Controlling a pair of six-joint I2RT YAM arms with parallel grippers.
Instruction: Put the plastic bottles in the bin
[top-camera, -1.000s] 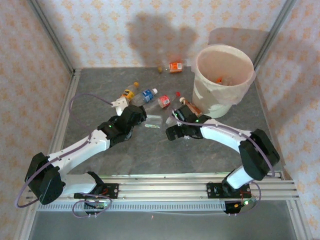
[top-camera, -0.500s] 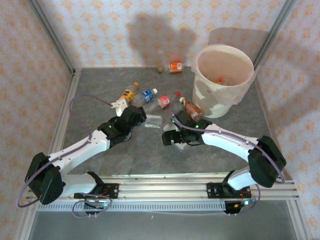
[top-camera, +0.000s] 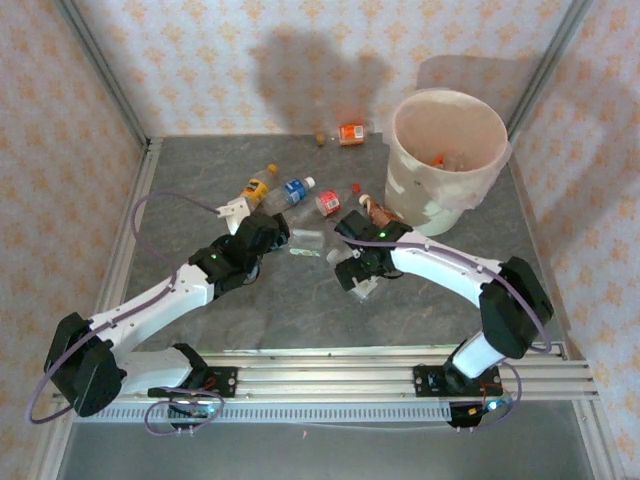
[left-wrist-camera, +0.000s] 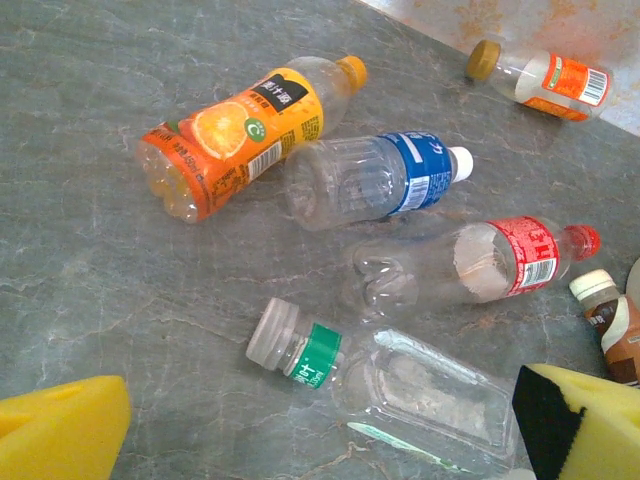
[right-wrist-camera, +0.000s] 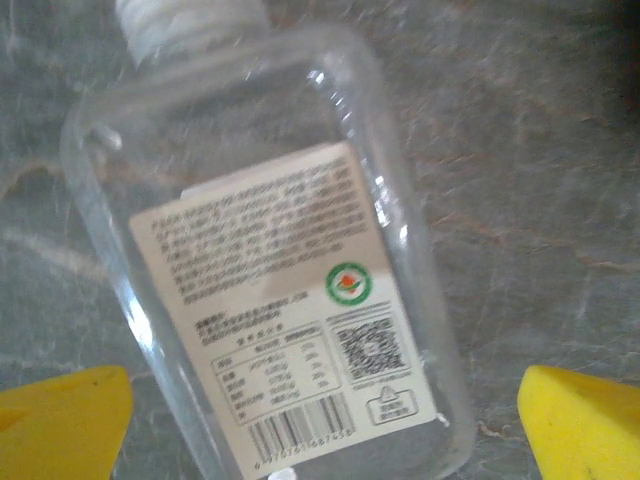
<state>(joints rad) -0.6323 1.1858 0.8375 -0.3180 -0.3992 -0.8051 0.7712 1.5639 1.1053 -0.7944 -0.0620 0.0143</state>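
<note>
Next, my right gripper lowers and closes across the labelled body of the flat clear bottle (top-camera: 366, 288) (right-wrist-camera: 325, 375), since that bottle lies below, between the gripper's open fingers.
My left gripper (left-wrist-camera: 320, 445) hangs open over a clear crushed bottle with a green neck band (left-wrist-camera: 400, 385), its yellow fingers (left-wrist-camera: 60, 430) wide on both sides. In the top view this left gripper (top-camera: 274, 233) is just left of that bottle (top-camera: 310, 242). My right gripper (right-wrist-camera: 320, 440) is open above a flat clear bottle with a white printed label (right-wrist-camera: 275, 300), with a gap at each finger. From above, the right gripper (top-camera: 357, 272) covers most of it. Orange (left-wrist-camera: 235, 135), blue (left-wrist-camera: 375, 178) and red (left-wrist-camera: 480, 260) labelled bottles lie beyond. The bin (top-camera: 430, 200) stands back right.
A brown bottle (top-camera: 380, 213) lies near the bin's foot. An orange-labelled bottle (top-camera: 350, 133) rests by the back wall. Some bottles lie inside the bin (top-camera: 440, 158). Patterned walls close in the left, back and right of the grey table (top-camera: 200, 160).
The right gripper swung down and left off the brown bottle, then turned over the flat clear bottle. The left arm edged slightly left.
</note>
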